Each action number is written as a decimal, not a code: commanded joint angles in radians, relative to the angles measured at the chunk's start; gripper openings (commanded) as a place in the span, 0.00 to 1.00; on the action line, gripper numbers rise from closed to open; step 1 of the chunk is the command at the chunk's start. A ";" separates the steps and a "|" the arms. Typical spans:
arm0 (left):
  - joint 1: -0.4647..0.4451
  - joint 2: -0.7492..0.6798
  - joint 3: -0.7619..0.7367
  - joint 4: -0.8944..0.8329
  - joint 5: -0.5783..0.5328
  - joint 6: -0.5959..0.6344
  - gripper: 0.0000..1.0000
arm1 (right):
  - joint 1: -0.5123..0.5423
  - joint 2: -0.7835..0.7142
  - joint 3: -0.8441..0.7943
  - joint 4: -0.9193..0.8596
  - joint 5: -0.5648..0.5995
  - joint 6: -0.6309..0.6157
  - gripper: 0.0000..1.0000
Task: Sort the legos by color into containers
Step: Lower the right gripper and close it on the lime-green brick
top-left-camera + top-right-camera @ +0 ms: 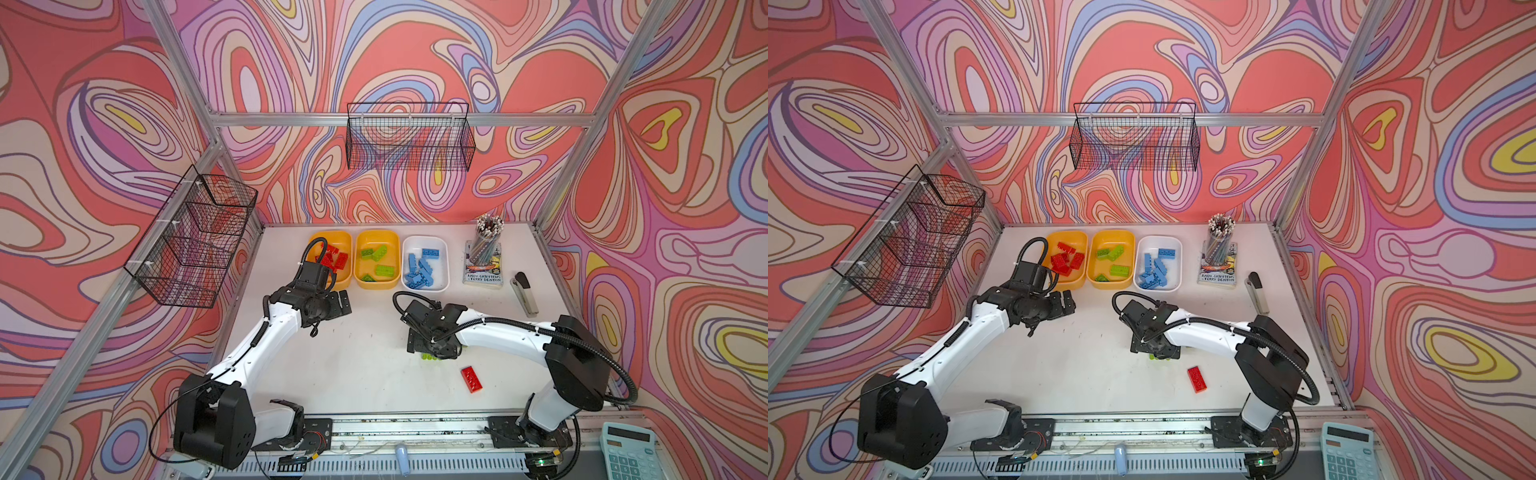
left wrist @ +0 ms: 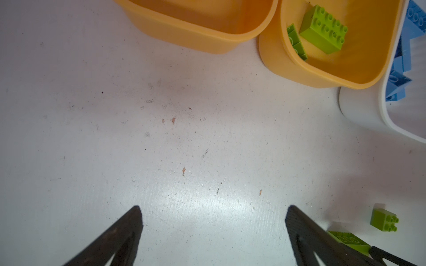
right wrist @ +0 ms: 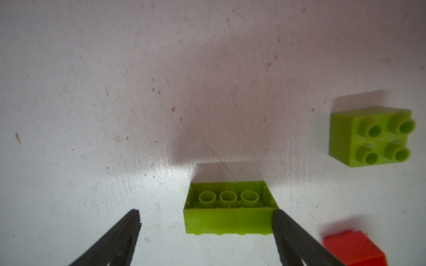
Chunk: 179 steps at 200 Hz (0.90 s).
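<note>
My right gripper is about to edge toward the red lego's side to center the lime green lego (image 1: 429, 357) (image 3: 230, 207) below, because one end lies at a fingertip. It will then lower and close.
A lime green lego (image 3: 230, 207) lies on its long side on the white table between the fingers of my open right gripper (image 3: 206, 215). One fingertip touches its end and the other stands apart. A small green lego (image 3: 371, 135) and a red lego (image 3: 352, 249) lie beside it; in a top view the red one (image 1: 471, 379) is near the front. At the back stand a yellow container (image 1: 332, 237) with red legos, a yellow container (image 1: 378, 284) with green ones and a white container (image 1: 424, 287) with blue ones. My left gripper (image 2: 213, 214) is open over bare table before them.
A pencil cup (image 1: 486, 243) stands on a book (image 1: 484, 272) at the back right, with a stapler (image 1: 524, 293) beside it. Black wire baskets hang on the back wall (image 1: 409, 137) and left wall (image 1: 191, 237). A calculator (image 1: 629, 451) lies off the table's front right.
</note>
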 commanded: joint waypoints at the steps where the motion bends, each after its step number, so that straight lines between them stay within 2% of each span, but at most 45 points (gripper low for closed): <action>1: -0.004 -0.006 -0.003 0.007 -0.003 0.012 1.00 | 0.002 0.024 -0.019 -0.002 0.020 0.024 0.95; 94: -0.004 -0.004 -0.014 0.023 0.009 0.006 1.00 | 0.003 -0.043 -0.011 -0.078 0.082 0.040 0.96; 179: -0.004 -0.027 -0.032 0.005 0.000 0.009 1.00 | 0.003 -0.016 -0.080 0.014 0.056 0.015 0.96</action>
